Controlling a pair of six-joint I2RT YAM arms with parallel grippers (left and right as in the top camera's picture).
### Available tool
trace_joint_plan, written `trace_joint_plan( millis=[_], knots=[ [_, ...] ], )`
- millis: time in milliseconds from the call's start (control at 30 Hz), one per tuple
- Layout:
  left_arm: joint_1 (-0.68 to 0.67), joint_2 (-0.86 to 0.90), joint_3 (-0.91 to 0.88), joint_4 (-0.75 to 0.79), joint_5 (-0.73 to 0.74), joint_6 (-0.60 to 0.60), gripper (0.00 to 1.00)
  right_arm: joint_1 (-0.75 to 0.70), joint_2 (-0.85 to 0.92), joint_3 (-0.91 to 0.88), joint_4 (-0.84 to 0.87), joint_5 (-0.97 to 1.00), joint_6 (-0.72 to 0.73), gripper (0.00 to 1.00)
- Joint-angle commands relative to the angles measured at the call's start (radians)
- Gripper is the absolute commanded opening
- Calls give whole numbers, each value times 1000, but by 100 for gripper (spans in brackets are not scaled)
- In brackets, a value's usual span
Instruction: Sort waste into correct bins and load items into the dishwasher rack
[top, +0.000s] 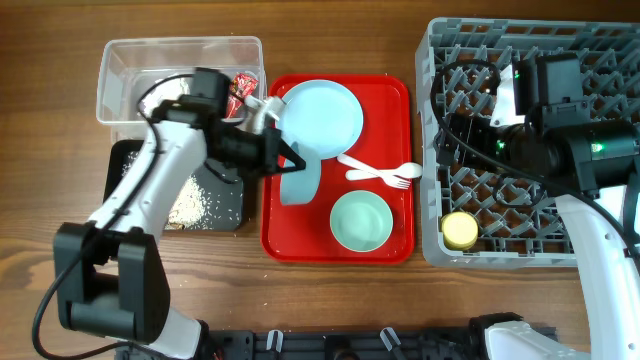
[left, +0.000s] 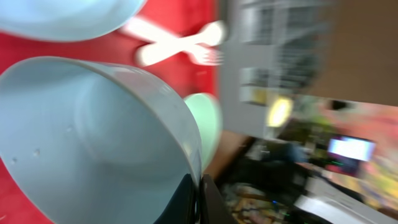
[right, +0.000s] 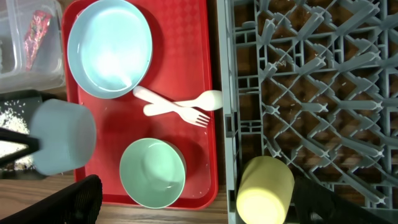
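The left gripper levels the tipped bowl next, lowers it onto the bare tray beside the mint bowl and releases. The tray lies below and back from the gripper.
My left gripper (top: 283, 160) is shut on the rim of a pale blue bowl (top: 304, 185) and holds it tipped on its side over the red tray's left edge; the left wrist view shows the jaws (left: 200, 194) pinching the bowl's wall (left: 93, 143). A light blue plate (top: 320, 118), a white fork and spoon (top: 385, 173) and a mint bowl (top: 360, 221) lie on the tray. A yellow cup (top: 460, 230) lies in the grey rack (top: 530, 45). My right gripper (right: 199, 205) is open and empty over the rack's left edge. A tissue is in a clear tub, partly hidden by my left arm.
The clear tub (top: 180, 50) at the back left also holds a red wrapper (top: 240, 88). A black tray (top: 125, 160) in front of it holds whitish food scraps (top: 200, 195). The flat red serving tray (top: 400, 100) lies between these and the rack.
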Motion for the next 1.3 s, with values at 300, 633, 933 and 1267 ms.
trace_joint_plan(
  millis=[300, 633, 933, 1267],
  knots=[
    [-362, -20, 19, 26, -754, -295, 4, 3, -3, -9, 2, 14, -6, 100],
    [-510, -20, 19, 76, -905, -295, 44, 3, -3, -9, 2, 14, -6, 100],
    [-463, -23, 45, 93, -821, -325, 60, 3, -3, -9, 26, -52, -6, 100],
    [-301, -127, 138, -39, -776, -369, 70, 58, 63, -9, 177, -198, 25, 89]
  ],
)
